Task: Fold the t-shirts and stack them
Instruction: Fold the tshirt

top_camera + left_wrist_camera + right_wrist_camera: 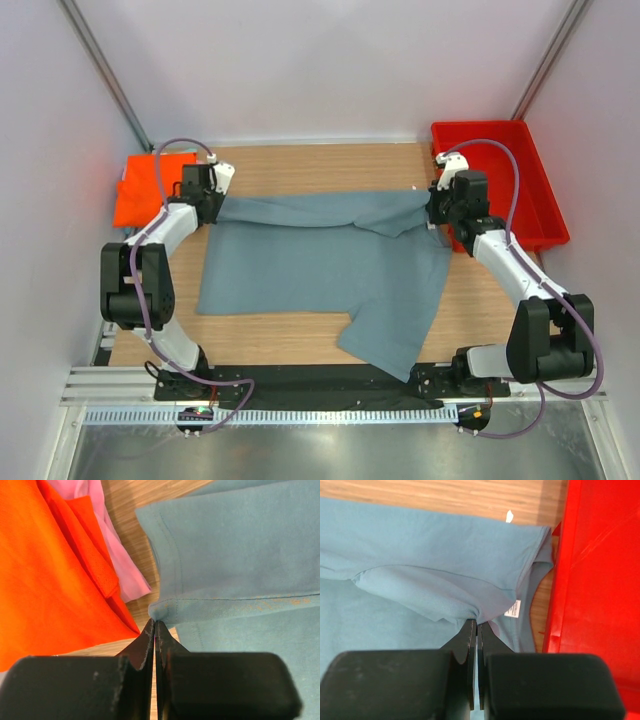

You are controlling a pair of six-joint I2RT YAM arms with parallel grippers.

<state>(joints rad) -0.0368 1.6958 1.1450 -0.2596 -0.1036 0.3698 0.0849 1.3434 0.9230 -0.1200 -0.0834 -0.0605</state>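
I will next use my right gripper to pull the bunched fold away from the bin and outward toward the shirt's far edge [407, 193] [492, 525], then let it go.
A large grey-blue t-shirt [320, 265] lies spread over the wooden table, its far edge pulled into a taut band between the two arms. My left gripper [212, 205] is shut on that shirt's far left corner [165, 607]. My right gripper [438, 208] is shut on a bunched fold of the same shirt [470, 607], beside a small white label [512, 609]. An orange t-shirt [145, 190] lies at the far left, also filling the left wrist view as orange cloth [45, 580]. A pink t-shirt [117, 555] shows under it.
A red plastic bin [505, 180] stands at the far right, close beside my right gripper; its red wall [600, 570] fills the right of that wrist view. One sleeve of the grey-blue shirt reaches the table's near edge [385, 355]. White walls enclose the table.
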